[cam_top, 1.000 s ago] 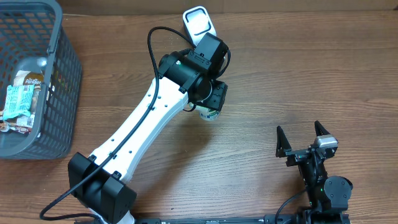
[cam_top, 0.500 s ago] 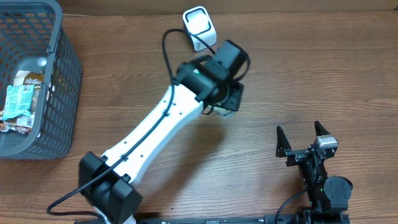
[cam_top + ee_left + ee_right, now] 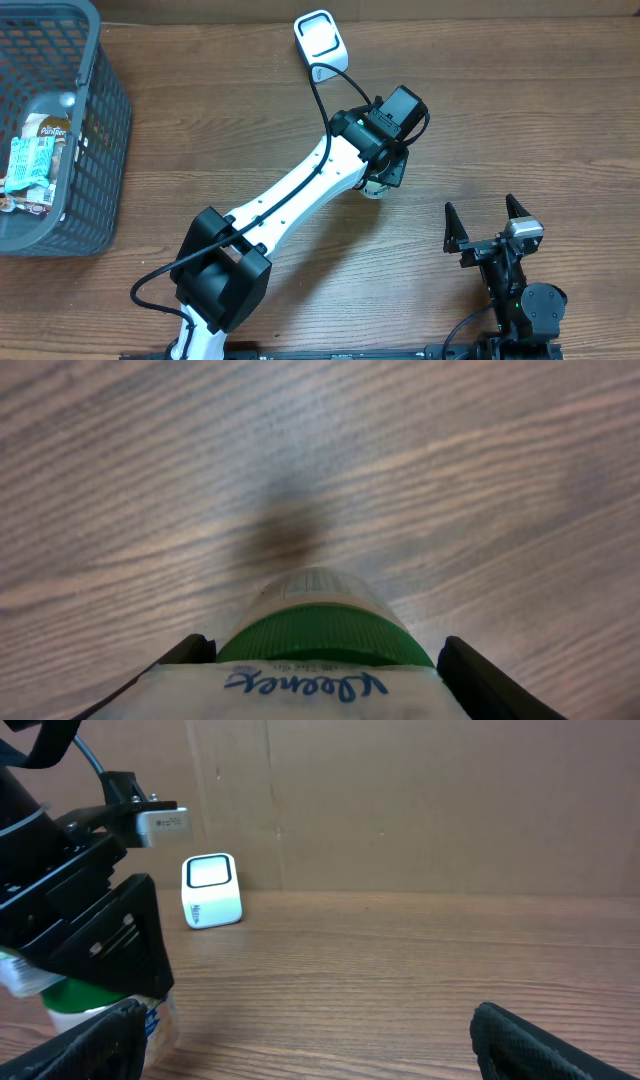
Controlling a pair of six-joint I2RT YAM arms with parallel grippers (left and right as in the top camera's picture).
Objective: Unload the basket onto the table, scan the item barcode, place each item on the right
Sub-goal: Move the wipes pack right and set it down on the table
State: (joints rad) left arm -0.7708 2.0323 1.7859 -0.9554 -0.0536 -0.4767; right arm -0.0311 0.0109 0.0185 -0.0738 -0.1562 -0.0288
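The tabletop below the held Kleenex canister is bare. My left gripper comes down next, sets the canister's base on that clear spot and releases it.
The item is a white Kleenex canister with a green lid, and my left gripper is shut on it, one black finger on each side. In the overhead view the left gripper hangs over the middle of the table with the canister peeking out below it. The white barcode scanner stands at the far edge, well behind the canister. The right wrist view shows the scanner and the held canister at the left. My right gripper rests open at the near right, nothing in it.
A grey plastic basket at the far left holds several packaged items. A cardboard wall rises behind the table's far edge. The left arm's white link stretches diagonally across the table middle.
The left arm has swung to the right and nearer with the canister, moving away from the scanner. The right arm has stayed still.
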